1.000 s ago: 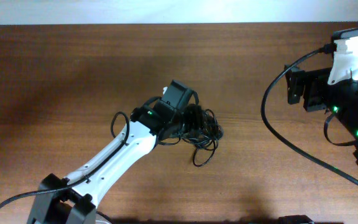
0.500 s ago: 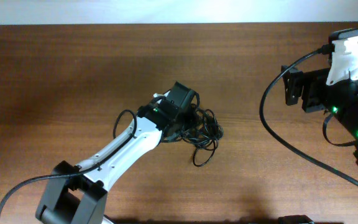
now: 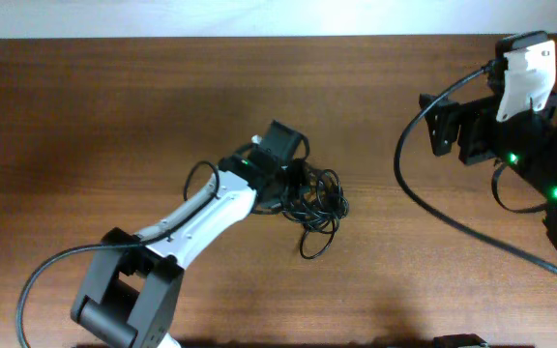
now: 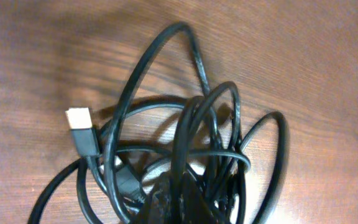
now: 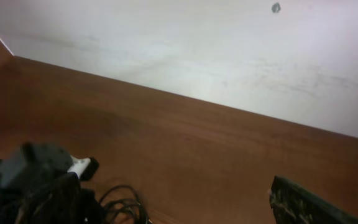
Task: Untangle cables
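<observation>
The black cable's unheld loops lie below the right gripper and to its left in the overhead view, so the right gripper needs to move down that way onto them.
The cables (image 3: 319, 205) lie in one knotted black bundle on the wooden table (image 3: 114, 106), right of centre. My left gripper (image 3: 292, 186) sits on the bundle's left edge, shut on several strands. The left wrist view shows the dark fingertips (image 4: 182, 200) pinched together among the loops of the cables (image 4: 191, 112). A pale flat connector plug (image 4: 79, 117) sticks out at the left. My right gripper (image 3: 443, 126) hangs open at the far right, well clear of the bundle. One of its fingers (image 5: 309, 205) shows in the right wrist view, with the cables (image 5: 126, 208) low on the left.
A thick black wire (image 3: 424, 198) loops from the right arm over the table's right side. A pale wall (image 5: 197, 43) runs behind the table's far edge. The left arm (image 3: 196, 217) stretches from the bottom left to the bundle.
My left gripper has shut on the cable strands. The left arm swung slightly and its base moved right. The right arm shifted a little to the left.
</observation>
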Available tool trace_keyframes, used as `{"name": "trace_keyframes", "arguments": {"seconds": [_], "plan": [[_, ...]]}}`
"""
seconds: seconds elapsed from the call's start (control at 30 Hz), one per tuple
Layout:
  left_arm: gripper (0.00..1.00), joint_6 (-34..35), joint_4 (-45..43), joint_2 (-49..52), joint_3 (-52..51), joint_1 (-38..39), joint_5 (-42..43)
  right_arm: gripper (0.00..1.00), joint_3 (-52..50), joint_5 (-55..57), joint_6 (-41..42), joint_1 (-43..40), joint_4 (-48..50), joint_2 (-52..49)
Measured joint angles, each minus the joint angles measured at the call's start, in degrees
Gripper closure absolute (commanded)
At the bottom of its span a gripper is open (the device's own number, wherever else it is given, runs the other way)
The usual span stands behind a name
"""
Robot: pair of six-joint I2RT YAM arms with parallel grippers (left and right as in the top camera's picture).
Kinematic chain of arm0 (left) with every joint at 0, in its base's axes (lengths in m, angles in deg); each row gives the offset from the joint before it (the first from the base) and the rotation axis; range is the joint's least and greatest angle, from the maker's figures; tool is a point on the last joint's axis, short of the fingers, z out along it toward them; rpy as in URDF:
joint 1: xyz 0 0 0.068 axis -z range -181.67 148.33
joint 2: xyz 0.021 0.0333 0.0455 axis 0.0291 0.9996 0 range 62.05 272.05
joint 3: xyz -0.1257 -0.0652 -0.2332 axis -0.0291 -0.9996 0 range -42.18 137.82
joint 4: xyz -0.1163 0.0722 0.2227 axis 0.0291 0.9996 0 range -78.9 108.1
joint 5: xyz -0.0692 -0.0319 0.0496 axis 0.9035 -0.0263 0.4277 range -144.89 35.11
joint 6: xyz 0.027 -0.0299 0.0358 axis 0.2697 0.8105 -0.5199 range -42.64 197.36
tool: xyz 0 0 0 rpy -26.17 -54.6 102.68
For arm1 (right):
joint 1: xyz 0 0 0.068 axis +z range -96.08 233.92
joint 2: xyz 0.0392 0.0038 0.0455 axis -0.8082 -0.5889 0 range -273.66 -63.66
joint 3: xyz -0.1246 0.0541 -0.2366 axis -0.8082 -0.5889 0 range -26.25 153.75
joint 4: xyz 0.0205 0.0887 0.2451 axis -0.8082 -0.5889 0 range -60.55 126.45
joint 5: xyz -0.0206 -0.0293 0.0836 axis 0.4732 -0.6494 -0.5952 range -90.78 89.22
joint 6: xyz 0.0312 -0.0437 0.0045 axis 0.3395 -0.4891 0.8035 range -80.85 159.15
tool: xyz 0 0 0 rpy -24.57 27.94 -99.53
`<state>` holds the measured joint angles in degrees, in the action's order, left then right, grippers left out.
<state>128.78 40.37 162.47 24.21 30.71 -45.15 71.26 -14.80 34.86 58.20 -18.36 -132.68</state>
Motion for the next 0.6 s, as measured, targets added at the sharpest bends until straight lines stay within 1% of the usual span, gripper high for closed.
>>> {"name": "trace_keyframes", "arguments": {"seconds": [0.03, 0.07, 0.1, 0.17, 0.2, 0.27, 0.33, 0.37, 0.43, 0.5, 0.6], "plan": [[1.00, -7.43, 0.00, -0.02, 1.07, -2.12, 4.11, 0.03, 0.00, 0.55, 0.02, 0.00, -0.02, -0.59], [1.00, -12.37, 0.15, -0.09, 1.46, -3.23, 6.84, 0.03, 0.00, 0.98, -0.02, 0.00, -0.74, -1.33], [1.00, -14.40, 0.46, -0.42, 2.19, -4.35, 7.72, 0.04, 0.00, 1.07, -0.04, -0.02, -1.33, -1.77], [1.00, -20.87, 4.55, -2.95, 6.25, -6.97, 9.60, 0.04, 0.04, 1.29, 0.02, 0.00, -3.37, -3.96], [1.00, -24.94, 9.03, -5.73, 10.82, -8.55, 9.79, 0.03, 0.04, 1.31, 0.02, 0.00, -4.00, -5.66], [1.00, -30.34, 17.70, -8.09, 18.99, -8.94, 9.77, 0.05, 0.04, 1.31, 0.00, 0.00, -5.31, -7.63], [1.00, -33.53, 26.49, -8.66, 27.56, -8.90, 9.70, 0.05, 0.07, 0.31, -0.02, 0.00, -6.08, -8.83], [1.00, -34.80, 28.65, -9.22, 32.85, -8.90, 9.79, 0.05, 0.07, -1.22, 0.02, 0.00, -6.21, -9.22], [1.00, -36.06, 33.66, -9.94, 40.30, -8.90, 9.31, 0.05, 0.09, -4.70, 0.00, 0.00, -6.51, -9.31], [1.00, -36.98, 38.45, -10.32, 50.53, -8.90, 6.10, 0.05, 0.09, -9.31, 0.04, 0.00, -7.32, -9.77], [1.00, -38.64, 43.87, -10.36, 61.24, -8.90, 1.29, 0.05, 0.09, -14.01, 0.02, 0.00, -8.24, -10.47]]}}
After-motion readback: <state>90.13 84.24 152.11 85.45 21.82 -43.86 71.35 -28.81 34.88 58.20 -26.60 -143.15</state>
